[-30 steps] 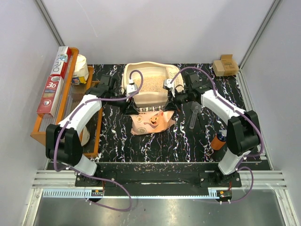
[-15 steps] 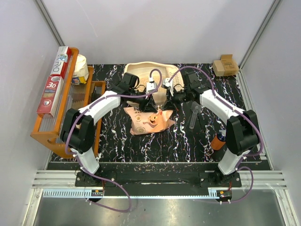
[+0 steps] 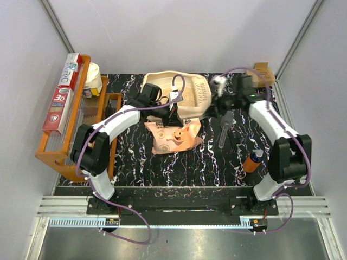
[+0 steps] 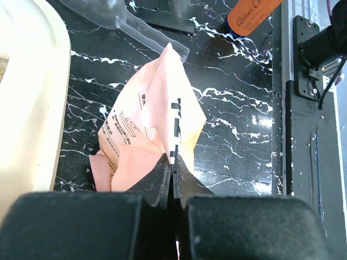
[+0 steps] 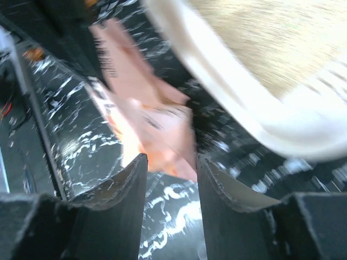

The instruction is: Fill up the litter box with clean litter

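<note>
My right gripper moves away from the bag (image 3: 176, 138) next, past the scoop, and down onto the free black spring clip beside the clear scoop.
The cream litter box (image 3: 200, 97) stands at the back middle, with pale tan litter (image 3: 186, 98) inside; the right wrist view shows the litter (image 5: 260, 32) and the rim (image 5: 244, 108). The pink litter bag (image 3: 176, 138) lies just in front of the box. My left gripper (image 3: 174, 116) is shut on the bag's top edge (image 4: 162, 108), jaws pressed together on the seam. My right gripper (image 3: 213, 108) is open and empty, blurred, to the right of the bag (image 5: 146, 108) and beside the box's right end.
A clear scoop (image 3: 224, 132) and an orange bottle (image 3: 251, 161) lie at the right. A cardboard box (image 3: 258, 75) sits at the back right. An orange wooden tray (image 3: 59, 146) holding a foil box (image 3: 65, 95) stands at the left.
My right gripper has let go of the bag and swung away to the right. My left gripper moved in to the bag's top middle. The bag stayed in front of the box.
</note>
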Robot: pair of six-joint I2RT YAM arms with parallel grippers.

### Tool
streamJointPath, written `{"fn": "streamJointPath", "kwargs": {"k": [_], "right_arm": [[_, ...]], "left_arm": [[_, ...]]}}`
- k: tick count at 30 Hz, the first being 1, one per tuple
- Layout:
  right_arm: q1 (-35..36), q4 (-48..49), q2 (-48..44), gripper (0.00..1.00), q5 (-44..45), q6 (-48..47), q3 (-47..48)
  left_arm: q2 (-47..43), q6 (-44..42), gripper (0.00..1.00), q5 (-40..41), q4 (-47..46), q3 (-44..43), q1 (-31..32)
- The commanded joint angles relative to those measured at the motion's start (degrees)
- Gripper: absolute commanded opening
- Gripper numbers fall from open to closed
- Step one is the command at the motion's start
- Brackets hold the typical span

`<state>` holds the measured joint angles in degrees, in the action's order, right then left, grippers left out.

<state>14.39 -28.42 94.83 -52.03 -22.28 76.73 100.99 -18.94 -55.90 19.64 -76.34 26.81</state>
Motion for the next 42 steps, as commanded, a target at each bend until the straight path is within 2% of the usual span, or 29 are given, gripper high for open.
{"fn": "streamJointPath", "kwargs": {"k": [1,3,6,9,14,18,27,42], "right_arm": [[-10.69,-6.62,-6.4,0.48,7.18,6.39,2.2],[-14.02,-12.49,-5.62,0.5,15.15,3.92,2.28],[-19.21,-20.23,-0.98,0.49,18.26,3.73,4.21],[-21.25,-25.35,5.53,0.48,22.73,4.35,7.03],[-21.51,-29.04,10.46,0.49,25.74,1.19,6.68],[-21.51,-28.19,9.5,0.5,29.69,1.71,3.26],[-21.51,-27.21,11.25,0.47,30.41,2.95,0.79],[-21.51,-27.82,18.2,0.41,26.11,2.95,2.37]], "left_arm": [[-3.08,4.61,0.0,-1.05,-6.72,0.57,0.0],[-3.69,4.87,0.0,-1.32,-6.63,0.84,0.0],[-4.05,5.05,0.0,-1.49,-6.72,1.28,0.0],[-4.22,5.05,0.0,-1.32,-6.72,1.63,0.0],[-4.49,4.79,0.0,-1.05,-6.54,1.98,0.0],[-4.66,4.0,0.0,-0.97,-5.75,1.98,0.0],[-4.4,4.35,0.0,-1.32,-5.66,1.89,0.09],[-4.31,2.77,0.0,-0.88,-3.47,1.1,0.09]]}}
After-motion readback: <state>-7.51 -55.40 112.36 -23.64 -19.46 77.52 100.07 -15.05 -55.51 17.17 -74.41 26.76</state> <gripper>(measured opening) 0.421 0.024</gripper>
